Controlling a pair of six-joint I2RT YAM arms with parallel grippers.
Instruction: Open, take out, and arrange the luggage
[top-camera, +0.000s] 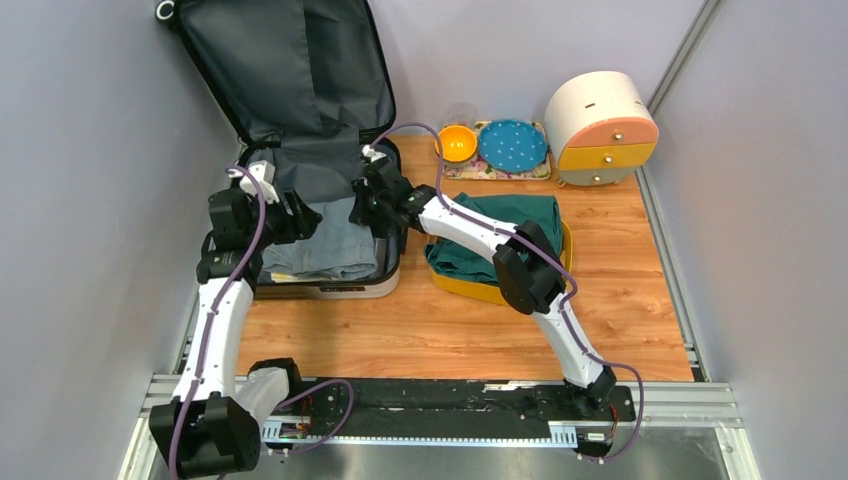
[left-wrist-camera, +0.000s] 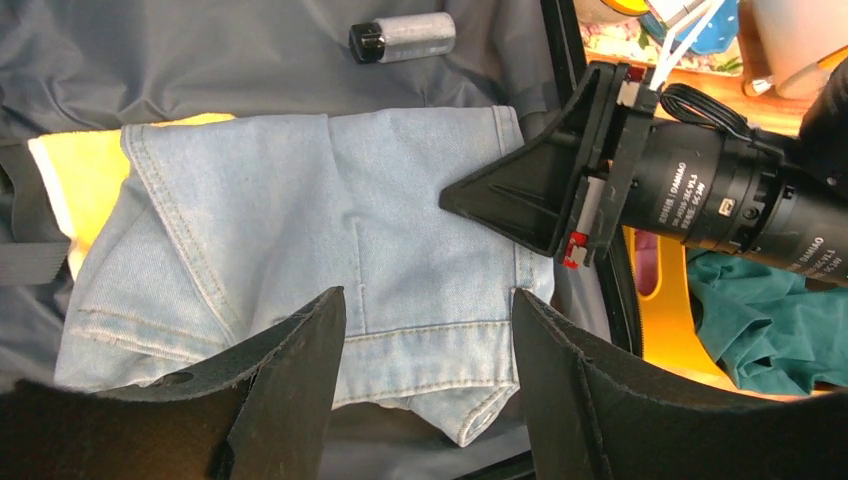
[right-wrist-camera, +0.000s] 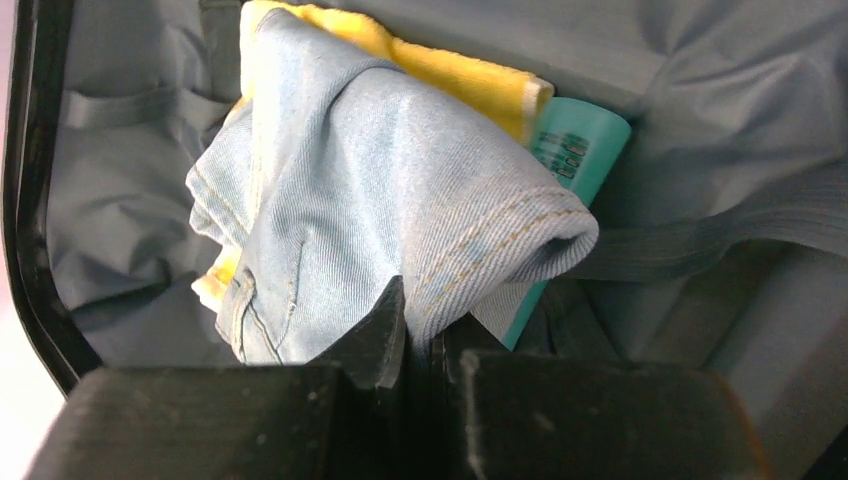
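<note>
I should next lift the jeans across with my right gripper and lower them onto the dark green cloth, which is to that gripper's right in the top view.
The luggage stands open at the back left, its lid leaning on the wall, grey lining showing. Folded light-blue jeans lie inside over a yellow cloth. My right gripper is shut on the jeans' edge and lifts it at the case's right side. My left gripper is open, empty, just above the jeans' near hem. A teal tube and a silver bottle with black cap lie in the case.
A yellow bin holding dark green cloth stands right of the case. An orange bowl and blue plate sit on a mat at the back. A round cream-and-orange drawer box stands back right.
</note>
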